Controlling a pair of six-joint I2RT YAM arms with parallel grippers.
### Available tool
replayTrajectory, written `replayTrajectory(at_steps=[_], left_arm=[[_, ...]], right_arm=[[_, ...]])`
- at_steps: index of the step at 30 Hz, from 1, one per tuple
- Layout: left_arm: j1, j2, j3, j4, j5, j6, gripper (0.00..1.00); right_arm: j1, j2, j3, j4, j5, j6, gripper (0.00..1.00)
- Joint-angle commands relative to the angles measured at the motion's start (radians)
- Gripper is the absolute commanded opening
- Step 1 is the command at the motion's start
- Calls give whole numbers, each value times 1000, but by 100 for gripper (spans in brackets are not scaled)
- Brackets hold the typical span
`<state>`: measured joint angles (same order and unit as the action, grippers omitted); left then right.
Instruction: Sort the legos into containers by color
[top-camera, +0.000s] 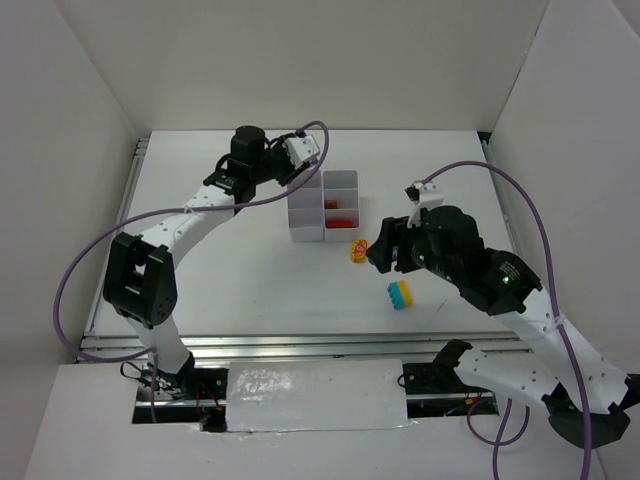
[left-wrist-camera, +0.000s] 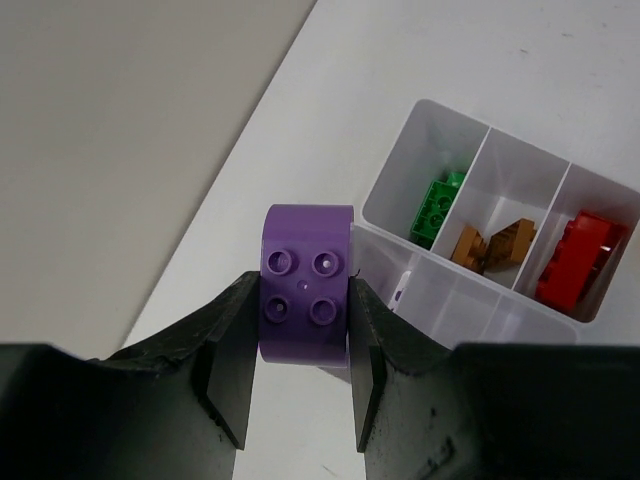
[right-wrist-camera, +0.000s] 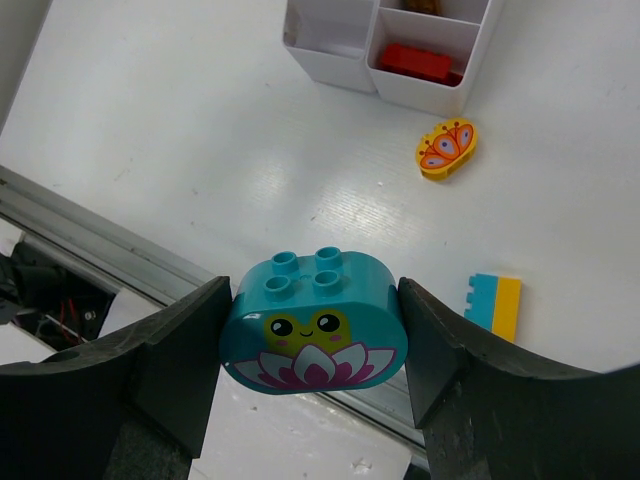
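My left gripper will lower the purple brick (left-wrist-camera: 305, 280) over the corner container beside the green brick's and release it, as green, orange and red already sit apart.
My left gripper (left-wrist-camera: 303, 305) is shut on a purple brick (left-wrist-camera: 305, 280), studs facing the camera, held above the table just beside the white containers (left-wrist-camera: 400, 170). Their far row holds a green brick (left-wrist-camera: 437, 205), an orange brick (left-wrist-camera: 490, 245) and a red brick (left-wrist-camera: 580, 260). My right gripper (right-wrist-camera: 315, 335) is shut on a teal brick (right-wrist-camera: 315, 320) printed with a frog face and a pink flower, held high over the table's near side. In the top view the left gripper (top-camera: 288, 172) is at the containers' (top-camera: 323, 207) left far corner and the right gripper (top-camera: 382, 250) is to their right.
An orange butterfly brick (right-wrist-camera: 447, 148) lies on the table just in front of the containers' right end, also seen in the top view (top-camera: 357, 249). A blue and yellow brick (right-wrist-camera: 495, 305) lies nearer the front (top-camera: 401, 295). White walls enclose the table on three sides.
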<state>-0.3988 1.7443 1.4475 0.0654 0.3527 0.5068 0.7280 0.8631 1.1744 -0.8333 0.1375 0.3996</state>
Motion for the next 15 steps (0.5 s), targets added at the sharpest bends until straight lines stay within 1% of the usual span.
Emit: replayTrajectory(at_steps=[1, 3, 4, 6, 9, 15], left_arm=[[-9, 11, -25, 100, 75, 133, 0], [-15, 15, -45, 116, 69, 148, 0], [-17, 17, -48, 125, 49, 141, 5], [-18, 29, -45, 103, 51, 148, 12], [-21, 35, -67, 115, 34, 157, 11], [-38, 58, -105, 178, -79, 223, 12]], right_arm=[[-7, -6, 1, -1, -4, -7, 1], [-6, -4, 1, -3, -4, -13, 1], [-9, -3, 2, -4, -4, -15, 1], [-9, 2, 4, -9, -3, -21, 1], [-10, 2, 4, -6, -4, -24, 1], [-15, -4, -10, -4, -15, -31, 1]])
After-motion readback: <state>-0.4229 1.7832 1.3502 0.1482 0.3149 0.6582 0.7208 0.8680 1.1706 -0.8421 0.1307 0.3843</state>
